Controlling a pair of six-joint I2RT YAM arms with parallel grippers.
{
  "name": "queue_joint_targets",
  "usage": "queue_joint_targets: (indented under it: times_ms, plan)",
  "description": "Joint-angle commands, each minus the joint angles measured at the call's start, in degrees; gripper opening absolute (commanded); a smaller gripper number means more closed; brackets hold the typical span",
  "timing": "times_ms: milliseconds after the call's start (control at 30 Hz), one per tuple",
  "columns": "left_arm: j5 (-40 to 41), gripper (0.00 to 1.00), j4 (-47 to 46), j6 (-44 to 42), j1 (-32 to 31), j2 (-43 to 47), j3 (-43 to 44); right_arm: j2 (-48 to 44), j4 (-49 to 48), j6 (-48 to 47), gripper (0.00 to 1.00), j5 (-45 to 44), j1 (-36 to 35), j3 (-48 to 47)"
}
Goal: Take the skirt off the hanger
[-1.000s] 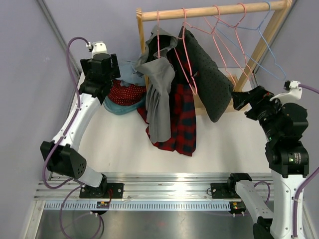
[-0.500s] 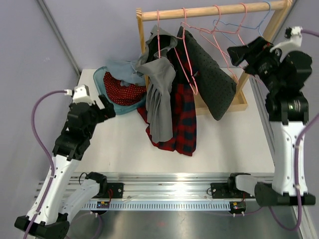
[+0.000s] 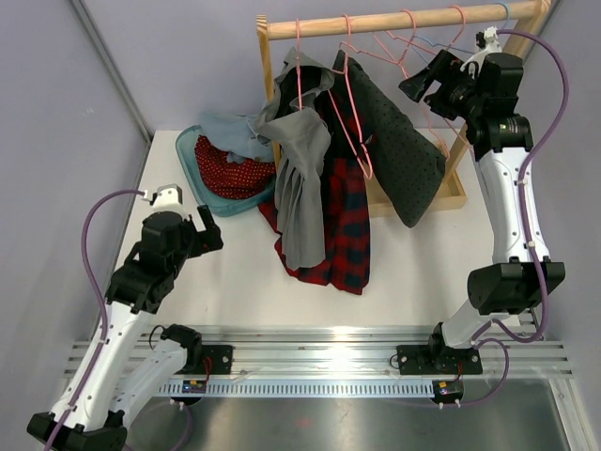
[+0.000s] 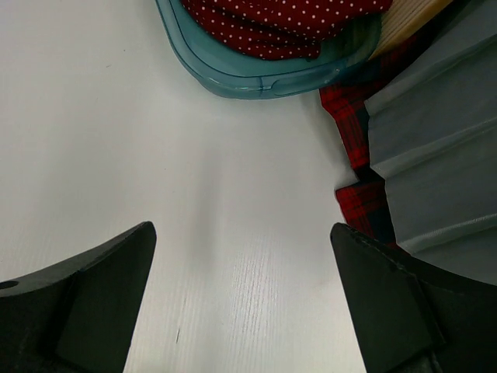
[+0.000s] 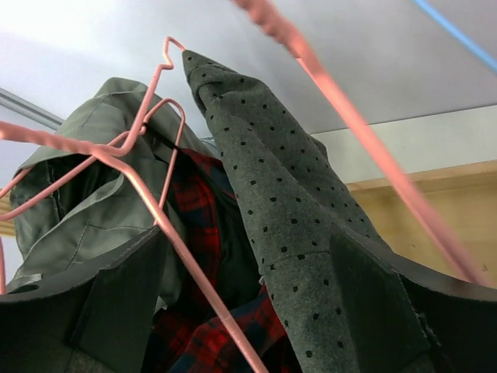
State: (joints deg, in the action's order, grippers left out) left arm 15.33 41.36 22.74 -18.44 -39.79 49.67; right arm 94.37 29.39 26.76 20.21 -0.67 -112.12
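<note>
My right gripper stays by the bar and closes on the dotted garment's pink hanger wire (image 3: 406,73) (image 5: 200,282) next, since the wire already crosses between its open fingers.
The red and dark tartan skirt (image 3: 346,221) hangs from a pink wire hanger (image 3: 349,108) on the wooden rail, half covered by a grey garment (image 3: 302,178). Its hem reaches the table, and shows in the left wrist view (image 4: 365,210). My left gripper (image 3: 211,233) is open and empty, low over the table left of the skirt (image 4: 242,233). My right gripper (image 3: 418,83) is open and empty, high by the rail among the empty hangers. In its wrist view (image 5: 248,241) a pink wire (image 5: 194,280) crosses between the fingers, with the skirt (image 5: 206,342) behind.
A dark grey dotted garment (image 3: 406,146) hangs right of the skirt. A teal basin (image 3: 192,174) with a red dotted garment (image 3: 230,167) sits at the back left. The wooden rack (image 3: 404,19) holds empty pink hangers and a light blue one (image 3: 495,56).
My left arm came down from beside the basin to low over the table at the left. My right arm moved from the right side to the rail by the empty hangers.
</note>
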Motion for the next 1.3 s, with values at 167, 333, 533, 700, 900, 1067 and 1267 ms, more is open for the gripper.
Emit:
queue_joint_targets:
  times_ms: [167, 333, 533, 700, 900, 1067, 1267]
  plan:
    - [-2.15, 0.99, -2.96, -0.16, -0.28, -0.64, -0.19, -2.79, -2.93, -2.07, 0.51, 0.45, -2.06, 2.51]
    - [-2.24, 0.99, -2.87, -0.24, -0.46, -0.81, -0.19, -1.91, -0.92, -2.15, 0.0, -0.08, -2.58, 1.03]
    - [-1.18, 0.99, -2.69, -0.94, -1.34, -0.47, 0.43, -1.29, 2.59, -2.24, 0.0, -1.13, -2.67, -6.61]
    - [-1.45, 0.99, -2.7, -2.17, -2.21, -1.77, 4.28, -0.15, 7.52, -2.94, 0.0, -1.84, -2.67, -19.09]
    - [1.19, 0.99, -1.02, -5.77, -13.36, -10.89, 24.13, -6.9, 7.09, -1.9, 0.0, -1.84, -2.67, -14.55]
    - [0.75, 0.99, -3.04, -10.34, -32.22, -20.58, 37.85, -16.75, 3.84, 0.74, 0.0, -1.49, -2.67, -1.66]
    - [1.11, 0.99, -13.57, -12.46, -50.43, -30.33, 39.63, -24.84, 3.3, 4.35, 0.0, -0.08, -2.67, 6.55]
